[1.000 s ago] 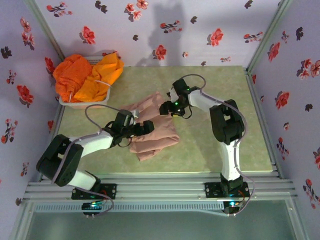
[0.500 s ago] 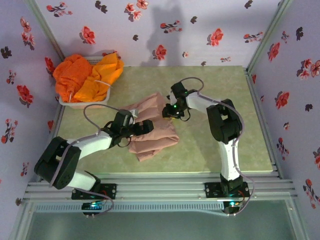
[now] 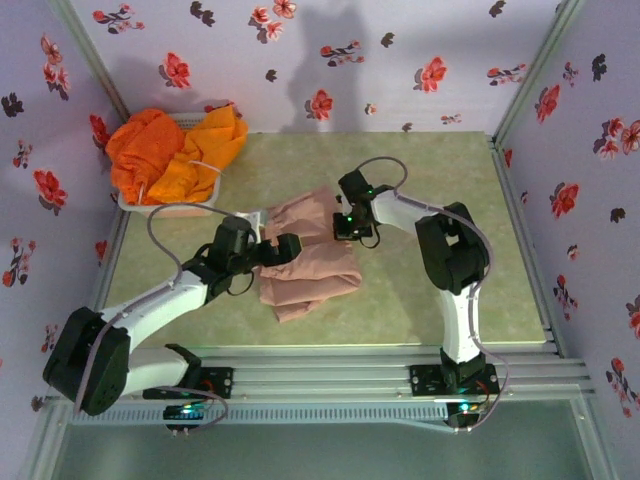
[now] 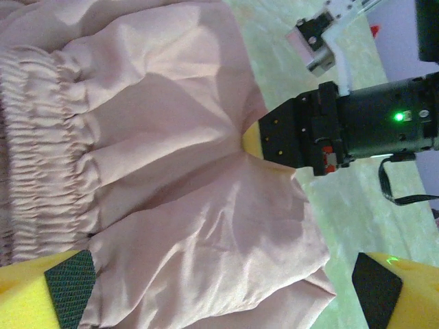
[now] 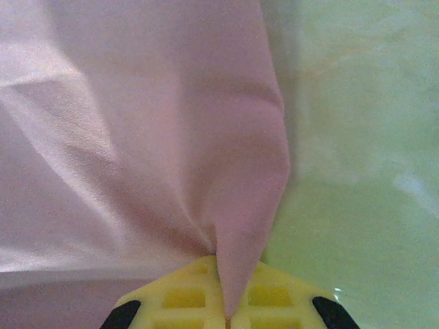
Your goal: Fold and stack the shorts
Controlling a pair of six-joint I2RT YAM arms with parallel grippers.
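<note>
The right gripper drags the pinched shorts toward the nearer flowered side next, then releases the fold of the shorts there, since that part of the table is empty.
The dusty pink-beige shorts (image 3: pixel 312 272) lie crumpled in the middle of the green table. In the left wrist view their gathered waistband (image 4: pixel 38 157) runs along the left. My left gripper (image 3: pixel 284 248) hovers over the shorts' left part, open, its yellow fingers (image 4: pixel 58 291) spread wide above the cloth (image 4: pixel 171 178). My right gripper (image 3: pixel 346 228) is at the shorts' far right edge, shut on a pinched fold of pink fabric (image 5: pixel 233 226); it also appears across the cloth as the right gripper (image 4: pixel 278 140). Two bright orange cloths (image 3: pixel 170 150) are heaped in the basket.
A white mesh basket (image 3: pixel 165 208) stands at the far left corner under the orange heap. Flowered walls enclose the table on three sides. Bare green tabletop (image 3: pixel 450 180) extends right of the shorts and along the near edge.
My left arm has stretched out, its elbow dropping toward the near left, with its gripper staying over the shorts. My right gripper has dropped slightly and closed on the fabric edge.
</note>
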